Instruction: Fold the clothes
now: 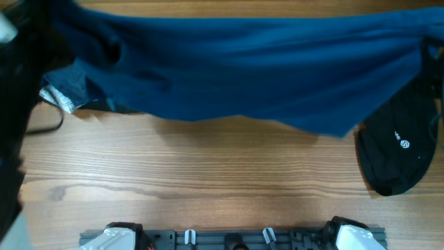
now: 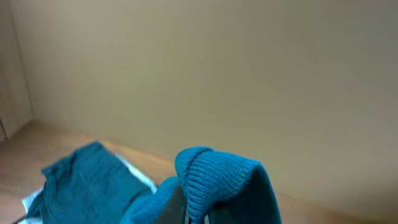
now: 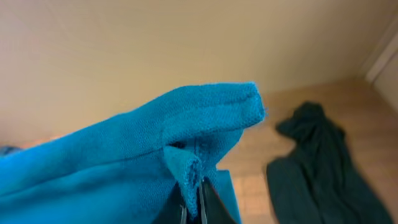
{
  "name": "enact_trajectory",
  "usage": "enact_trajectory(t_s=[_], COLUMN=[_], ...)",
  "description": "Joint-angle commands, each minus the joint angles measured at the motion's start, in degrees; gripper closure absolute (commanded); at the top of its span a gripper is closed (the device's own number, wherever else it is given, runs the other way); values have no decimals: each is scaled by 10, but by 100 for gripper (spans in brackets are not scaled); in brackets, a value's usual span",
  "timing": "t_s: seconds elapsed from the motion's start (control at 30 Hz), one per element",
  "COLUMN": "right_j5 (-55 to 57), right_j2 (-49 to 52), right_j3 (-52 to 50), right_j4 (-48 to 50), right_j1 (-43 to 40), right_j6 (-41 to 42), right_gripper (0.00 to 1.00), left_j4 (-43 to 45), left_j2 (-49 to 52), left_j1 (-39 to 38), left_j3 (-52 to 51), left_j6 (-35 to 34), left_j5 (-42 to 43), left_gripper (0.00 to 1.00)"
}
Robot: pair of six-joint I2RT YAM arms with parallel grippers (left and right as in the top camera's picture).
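Note:
The robot's right gripper will next move down and back to the bare wood point(image 1: 347, 147) beside the black garment, which lies below it, to spread the hanging cloth and release its corner.
A blue garment point(image 1: 236, 69) hangs stretched across the back of the table, held up at both ends. My left gripper point(image 2: 186, 211) is shut on its ribbed edge point(image 2: 214, 177), with more blue cloth point(image 2: 81, 183) lying below on the table. My right gripper point(image 3: 194, 208) is shut on a hemmed corner of the same blue garment point(image 3: 155, 143). Both grippers show partly in the overhead view, at the ends of the cloth.
A black garment point(image 1: 399, 149) with a small white logo lies crumpled at the right of the wooden table; it also shows in the right wrist view point(image 3: 317, 168). A grey and white cloth piece point(image 1: 59, 94) lies at the left. The arm bases point(image 1: 229, 237) sit at the front edge.

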Motion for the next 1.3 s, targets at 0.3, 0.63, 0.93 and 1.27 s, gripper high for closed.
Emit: enact_trajectory(t_s=[0.3, 0.63, 0.93, 1.27], right_j5=[-21, -98, -96, -107], right_j2=[208, 253, 286, 216], right_j3=[14, 14, 12, 12], right_j4=[157, 433, 58, -197], right_j1=[-3, -3, -3, -10], right_j6=[-48, -62, -97, -139], right_gripper=[96, 96, 95, 96], left_j4=[195, 448, 12, -295], left_j2=[240, 291, 312, 308], left_j1=[10, 6, 19, 13], left_j3=[9, 9, 4, 0], left_j6=[47, 64, 54, 29], left_j5=[-13, 73, 74, 106], left_gripper=[96, 96, 96, 96])
